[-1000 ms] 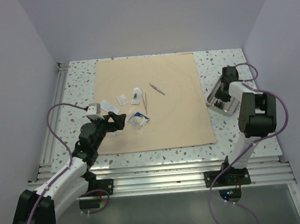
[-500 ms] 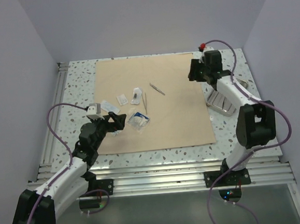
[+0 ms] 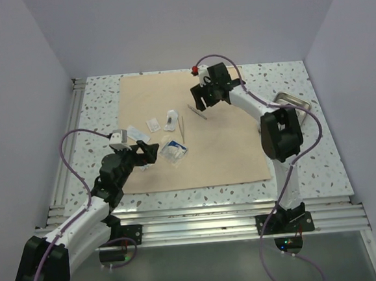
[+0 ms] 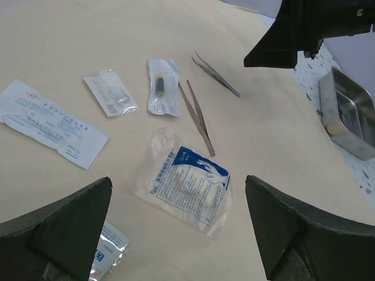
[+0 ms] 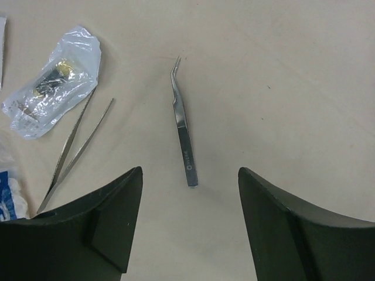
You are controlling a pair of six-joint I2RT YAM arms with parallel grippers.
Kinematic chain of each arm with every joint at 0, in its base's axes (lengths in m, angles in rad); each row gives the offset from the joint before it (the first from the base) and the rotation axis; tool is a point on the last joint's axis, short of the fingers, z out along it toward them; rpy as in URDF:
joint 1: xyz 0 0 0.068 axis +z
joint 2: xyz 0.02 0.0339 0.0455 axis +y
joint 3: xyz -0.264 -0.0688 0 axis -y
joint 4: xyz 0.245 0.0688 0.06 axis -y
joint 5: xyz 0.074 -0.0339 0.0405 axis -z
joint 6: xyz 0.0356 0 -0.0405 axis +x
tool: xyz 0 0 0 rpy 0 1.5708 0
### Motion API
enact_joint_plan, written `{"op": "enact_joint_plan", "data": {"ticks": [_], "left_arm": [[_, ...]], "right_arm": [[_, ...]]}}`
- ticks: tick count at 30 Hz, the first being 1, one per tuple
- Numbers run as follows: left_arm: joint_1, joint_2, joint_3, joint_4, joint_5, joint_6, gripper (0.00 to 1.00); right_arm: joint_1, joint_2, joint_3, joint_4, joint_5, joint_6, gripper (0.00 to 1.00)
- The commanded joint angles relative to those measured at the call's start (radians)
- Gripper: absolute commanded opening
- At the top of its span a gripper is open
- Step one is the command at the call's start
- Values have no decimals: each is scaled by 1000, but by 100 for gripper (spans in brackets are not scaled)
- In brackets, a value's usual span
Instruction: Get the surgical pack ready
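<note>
The dark handle of the bent tweezers (image 3: 197, 112) gets my right gripper down onto it next, since its open fingers still hang above the sheet (image 3: 227, 144), to either side of the handle.
A beige wrap sheet (image 3: 227, 144) lies flat on the speckled table. On it are bent steel tweezers (image 3: 197, 112), straight tweezers (image 3: 181, 127) and several sachets, among them a blue-printed one (image 3: 174, 150). My right gripper (image 3: 203, 103) is open and empty, just above the bent tweezers (image 5: 181, 132), whose blunt end lies between its fingers (image 5: 111, 222). My left gripper (image 3: 151, 150) is open and empty, high above the table near the blue-printed sachet (image 4: 184, 181). The steel tray (image 3: 295, 99) sits off the sheet at the right, partly hidden by my right arm.
The left wrist view shows a long white sachet (image 4: 50, 120), a small clear one (image 4: 110, 92), one with a dark item (image 4: 162, 86), a foil sachet (image 4: 111, 252) and the tray (image 4: 324, 108). Walls enclose the table on three sides.
My right arm has swung left from the tray at the table's right side to over the sheet, above the bent tweezers. The left arm has not moved.
</note>
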Motion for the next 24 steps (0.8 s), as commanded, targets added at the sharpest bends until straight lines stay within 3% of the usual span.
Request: {"op": "enact_joint_plan", "data": {"ticks": [1,17,23,24], "left_arm": [[-6,-7,22,49,0,17,100],[-6,2,27,49,6,14,100],[-6,5,27,51,6,14,100],[-6,7,27,49,6,14,100]], "right_arm": [[15,58,100,-64,13,-62,70],[46,263,237,-99,63,-85,53],[58,280,238,-122,90,-103,34],[58,278,231,-119,93,-105,25]]}}
